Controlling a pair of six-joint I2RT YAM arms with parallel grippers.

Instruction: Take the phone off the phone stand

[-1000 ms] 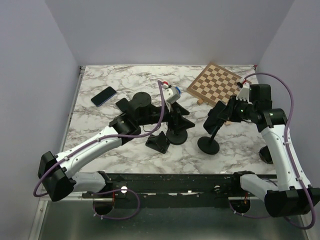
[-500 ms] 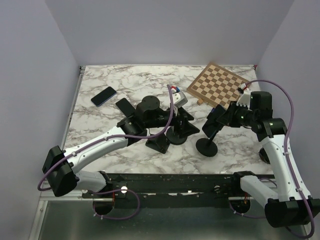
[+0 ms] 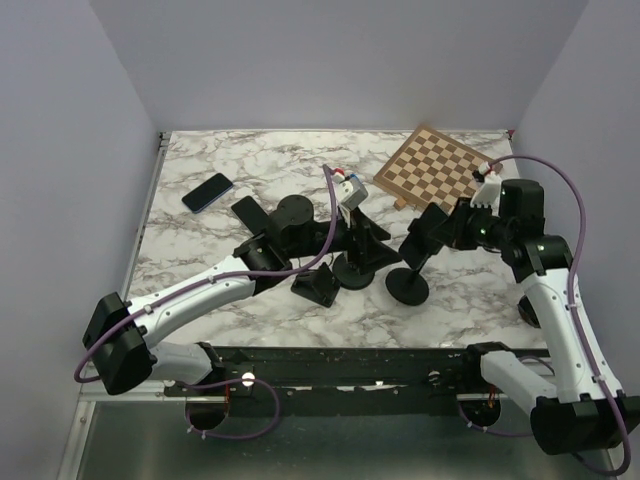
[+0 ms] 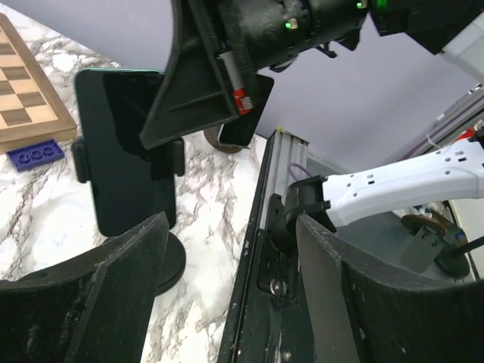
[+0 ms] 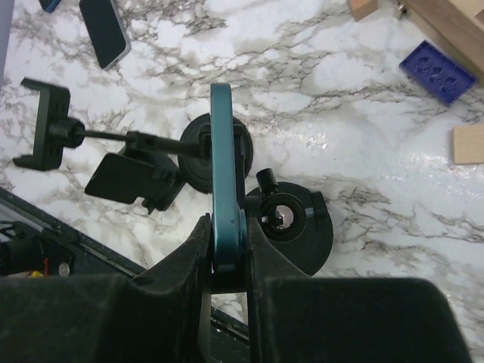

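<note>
My right gripper moves outward toward the chessboard [image 3: 432,172] [image 5: 458,23] next and releases the phone's near end, as the phone stand's side clamps still hold it.
The phone [image 4: 125,151] is dark-faced with a teal edge [image 5: 224,174] and stands upright. The side clamps of the black phone stand [image 4: 172,155] still hold it. The stand's round base [image 3: 407,287] rests on the marble. My right gripper [image 5: 227,227] is shut on the phone's edge, one finger on each face, and it shows at the stand's head [image 3: 432,228] from above. My left gripper [image 4: 227,287] is open and empty. It hovers just left of the stand, over a second stand's base [image 3: 355,270].
A second, empty stand [image 5: 45,125] stands upright on the table. A blue phone [image 3: 207,192] and a black phone [image 3: 250,213] lie at the back left. A chessboard [image 3: 430,168] sits at the back right, with a blue block [image 5: 439,72] and a wooden block [image 5: 469,144] near it.
My right gripper has shifted left with the phone, and the stand's base has slid left with it. My left wrist swung right, then back a little.
</note>
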